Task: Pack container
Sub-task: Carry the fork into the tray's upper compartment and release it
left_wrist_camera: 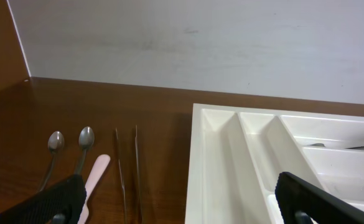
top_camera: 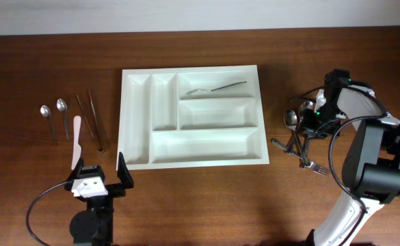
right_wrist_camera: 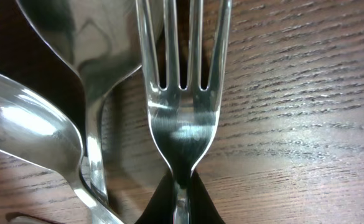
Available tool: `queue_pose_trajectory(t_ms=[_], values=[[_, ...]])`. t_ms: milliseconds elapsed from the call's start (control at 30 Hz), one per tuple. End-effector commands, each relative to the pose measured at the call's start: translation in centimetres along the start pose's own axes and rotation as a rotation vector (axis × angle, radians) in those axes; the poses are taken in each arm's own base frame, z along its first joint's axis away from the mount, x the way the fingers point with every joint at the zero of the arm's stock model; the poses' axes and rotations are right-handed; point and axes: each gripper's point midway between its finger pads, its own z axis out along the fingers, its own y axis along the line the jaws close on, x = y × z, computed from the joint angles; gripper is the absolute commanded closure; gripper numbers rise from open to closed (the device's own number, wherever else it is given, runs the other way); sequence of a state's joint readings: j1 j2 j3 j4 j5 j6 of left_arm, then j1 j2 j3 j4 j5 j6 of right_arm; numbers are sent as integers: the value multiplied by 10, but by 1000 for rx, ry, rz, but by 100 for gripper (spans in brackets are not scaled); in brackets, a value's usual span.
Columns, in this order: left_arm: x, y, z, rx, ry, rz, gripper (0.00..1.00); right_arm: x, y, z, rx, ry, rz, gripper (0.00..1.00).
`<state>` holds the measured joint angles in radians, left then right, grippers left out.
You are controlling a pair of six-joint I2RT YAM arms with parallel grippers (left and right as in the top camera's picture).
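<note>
I need to lift the fork off the pile with my right gripper, carry it across to the tray's far section and down, and release it, since a silver utensil already lies there.
The container (top_camera: 189, 70) is a white five-compartment cutlery tray in the middle of the table, and one silver utensil (top_camera: 217, 89) lies in its top right compartment. In the right wrist view my right gripper (right_wrist_camera: 180, 200) is shut on the neck of a silver fork (right_wrist_camera: 182, 124), which lies tines away on the wood beside two spoons (right_wrist_camera: 101, 37). Overhead, that gripper (top_camera: 305, 131) is down on the cutlery pile right of the tray. My left gripper (top_camera: 98, 176) stands open off the tray's front left corner, holding nothing. The tray's left edge (left_wrist_camera: 197, 162) shows between its fingers (left_wrist_camera: 63, 199).
Left of the tray lie two small spoons (top_camera: 54, 111), a pink knife (top_camera: 77, 137) and thin metal tongs (top_camera: 94, 123). The pile on the right holds more spoons (top_camera: 292, 117) and a fork (top_camera: 316, 166). The right arm's cable loops above the pile.
</note>
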<state>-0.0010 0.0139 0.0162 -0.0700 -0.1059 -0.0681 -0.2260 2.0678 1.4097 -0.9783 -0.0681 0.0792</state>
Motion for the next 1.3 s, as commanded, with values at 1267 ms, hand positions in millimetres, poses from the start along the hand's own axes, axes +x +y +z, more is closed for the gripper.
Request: queue_pose_trajectory(t_ms=[1267], values=[[1,0,0,-2,-2,9,1,-32,230,-175,-89,-574,-1031,96]])
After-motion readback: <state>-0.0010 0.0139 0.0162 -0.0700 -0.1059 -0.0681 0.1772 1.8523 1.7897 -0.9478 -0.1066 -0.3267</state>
